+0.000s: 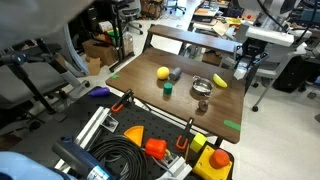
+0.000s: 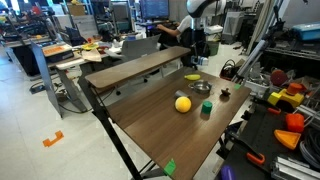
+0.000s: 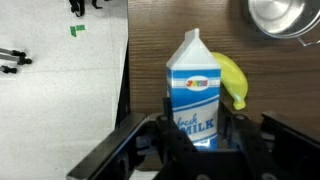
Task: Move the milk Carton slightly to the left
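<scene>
My gripper needs to move past the bowl next, then down, to let go of the milk carton, because the tabletop in the gap between bowl and green cup (image 1: 182, 89) is bare.
The milk carton (image 3: 195, 75) is white and blue with "fresh MILK" printed on it. In the wrist view it stands upright between my gripper's (image 3: 196, 118) two black fingers, which press on both of its sides. In an exterior view the gripper (image 1: 240, 66) holds the whitish carton (image 1: 240, 72) at the table's far right end. A yellow banana (image 3: 233, 78) lies right behind the carton. In an exterior view my arm (image 2: 200, 40) is at the far end of the table, and the carton is in its gripper there.
A grey metal bowl (image 3: 281, 18) (image 1: 201, 88) (image 2: 200, 87) sits near the banana (image 1: 220, 81) (image 2: 192, 77). A yellow ball (image 1: 162, 73) (image 2: 182, 103), a green cup (image 1: 168, 88) (image 2: 205, 108) and a small dark object (image 1: 175, 73) are mid-table. The table edge (image 3: 126, 60) runs to the carton's left.
</scene>
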`<state>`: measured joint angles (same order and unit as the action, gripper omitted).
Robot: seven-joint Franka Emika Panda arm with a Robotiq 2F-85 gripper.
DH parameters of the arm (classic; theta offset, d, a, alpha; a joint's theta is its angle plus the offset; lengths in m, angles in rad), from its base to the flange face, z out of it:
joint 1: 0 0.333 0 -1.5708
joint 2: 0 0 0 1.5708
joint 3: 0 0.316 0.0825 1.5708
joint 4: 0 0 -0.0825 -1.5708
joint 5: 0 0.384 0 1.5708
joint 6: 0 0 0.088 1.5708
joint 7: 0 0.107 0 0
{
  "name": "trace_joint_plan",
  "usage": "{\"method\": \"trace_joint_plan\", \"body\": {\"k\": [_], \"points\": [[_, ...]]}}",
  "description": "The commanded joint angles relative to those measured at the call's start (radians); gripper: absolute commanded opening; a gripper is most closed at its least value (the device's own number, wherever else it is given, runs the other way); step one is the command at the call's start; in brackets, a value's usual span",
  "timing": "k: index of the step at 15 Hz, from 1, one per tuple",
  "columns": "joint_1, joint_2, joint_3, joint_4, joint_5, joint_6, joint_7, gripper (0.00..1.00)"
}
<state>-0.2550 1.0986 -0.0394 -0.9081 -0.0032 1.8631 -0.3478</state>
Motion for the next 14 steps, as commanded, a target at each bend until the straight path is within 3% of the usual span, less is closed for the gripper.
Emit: {"method": "trace_joint_plan", "body": {"k": [1,8,14], "points": [[0.036,-0.142,-0.003,-0.229,-0.049,0.019,-0.068,0.17],[0.12,-0.3,0.003,-0.56,-0.158,0.088,-0.054,0.17],[0.209,-0.406,0.013,-0.756,-0.223,0.152,0.013,0.17]]}}
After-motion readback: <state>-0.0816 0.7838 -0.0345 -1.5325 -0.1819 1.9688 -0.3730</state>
